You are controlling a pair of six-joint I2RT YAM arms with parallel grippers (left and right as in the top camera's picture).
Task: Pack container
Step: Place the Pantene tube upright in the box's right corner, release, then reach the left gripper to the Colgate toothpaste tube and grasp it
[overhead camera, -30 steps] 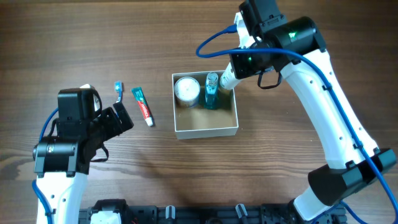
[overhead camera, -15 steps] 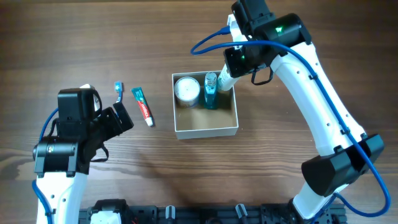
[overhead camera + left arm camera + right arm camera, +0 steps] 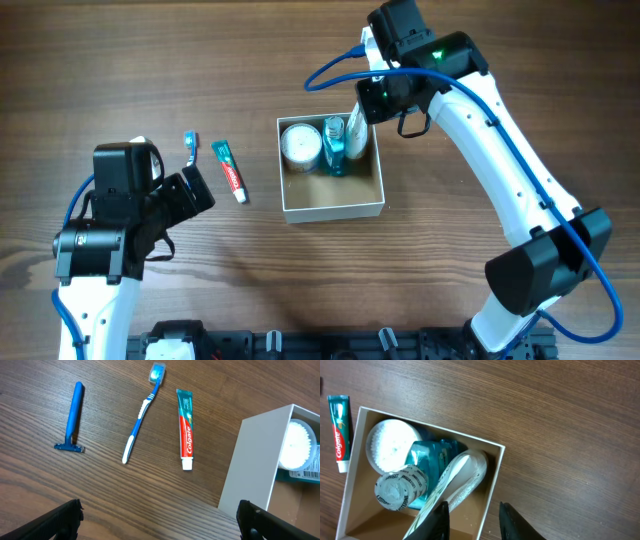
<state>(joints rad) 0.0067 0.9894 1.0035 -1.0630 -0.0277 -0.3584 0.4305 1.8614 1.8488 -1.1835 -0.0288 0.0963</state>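
Next, the left gripper moves outward and down onto the red part of the Colgate toothpaste tube, because it lies on the wood outside the container [image 3: 332, 212].
The container [image 3: 332, 212] is a square white box with a tan inside, at the table's middle. It holds a round white jar [image 3: 300, 145], a teal Listerine bottle [image 3: 336, 150] and a white tube [image 3: 355, 128] that leans on the bottle. In the right wrist view the tube [image 3: 465, 467] lies just left of my right gripper [image 3: 475, 522]. That gripper is open and straddles the container's right wall [image 3: 492, 485], with nothing between its fingers. It also shows in the overhead view [image 3: 368, 108]. My left gripper [image 3: 160, 522] is open and empty, over bare wood left of the box.
A Colgate toothpaste tube [image 3: 185, 422], a blue toothbrush [image 3: 142, 420] and a blue razor [image 3: 74, 417] lie on the wood left of the container. The toothpaste [image 3: 229, 170] and the toothbrush [image 3: 188, 143] also show in the overhead view, beside my left arm.
My right gripper has moved down and slightly left, over the box's back right corner. The white tube has shifted left and now leans on the bottle. The left arm has not moved.
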